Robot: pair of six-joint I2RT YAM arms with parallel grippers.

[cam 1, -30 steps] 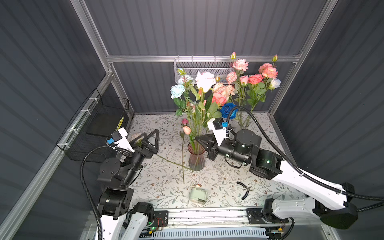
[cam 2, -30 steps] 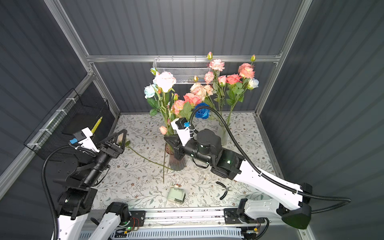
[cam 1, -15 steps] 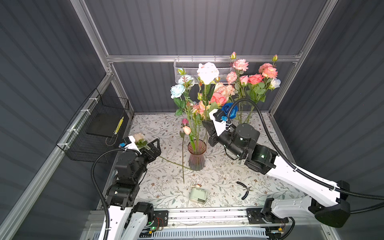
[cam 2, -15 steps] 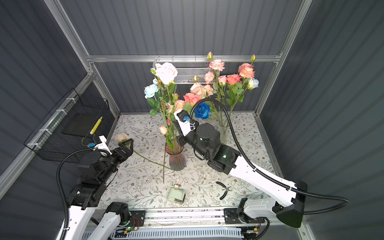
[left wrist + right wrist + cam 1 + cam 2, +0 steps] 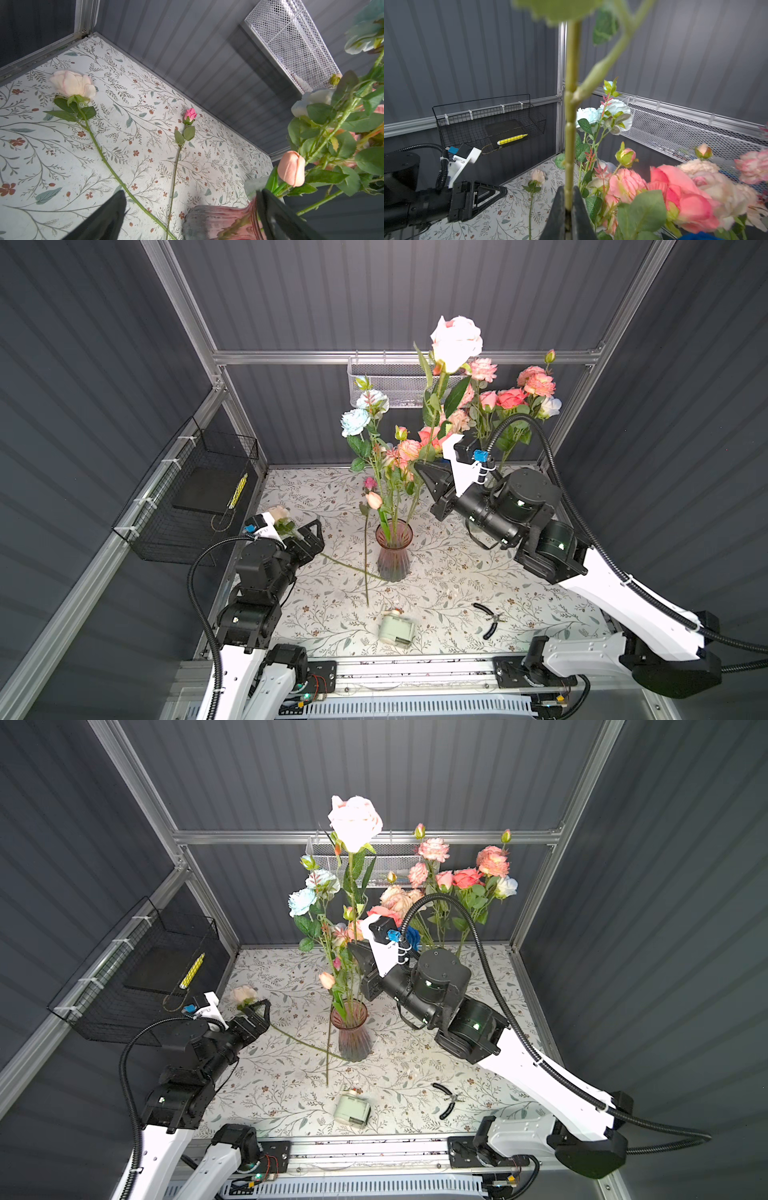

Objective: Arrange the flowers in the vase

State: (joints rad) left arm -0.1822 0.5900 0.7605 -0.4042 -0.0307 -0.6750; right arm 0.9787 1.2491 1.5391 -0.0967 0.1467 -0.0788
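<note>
The pale pink rose still towers above the vase's other flowers, so my right gripper will lower toward the pink glass vase's opening and release its green stem.
My right gripper is shut on the green stem of a tall pale pink rose, held upright above the pink glass vase. The stem's lower end runs down among the other stems at the vase mouth; whether it is inside I cannot tell. The vase holds several flowers. A cream rose and a pink bud lie on the table. My left gripper is open and empty, low over the cream rose's stem.
More flowers stand at the back right behind my right arm. A black wire basket with a yellow pen hangs on the left wall, a white mesh basket on the back wall. Pliers and a small pale box lie near the front.
My right gripper has lifted the pale pink rose well up, so its bloom now tops the bunch. My left arm has folded down and back, its open gripper staying by the cream rose.
</note>
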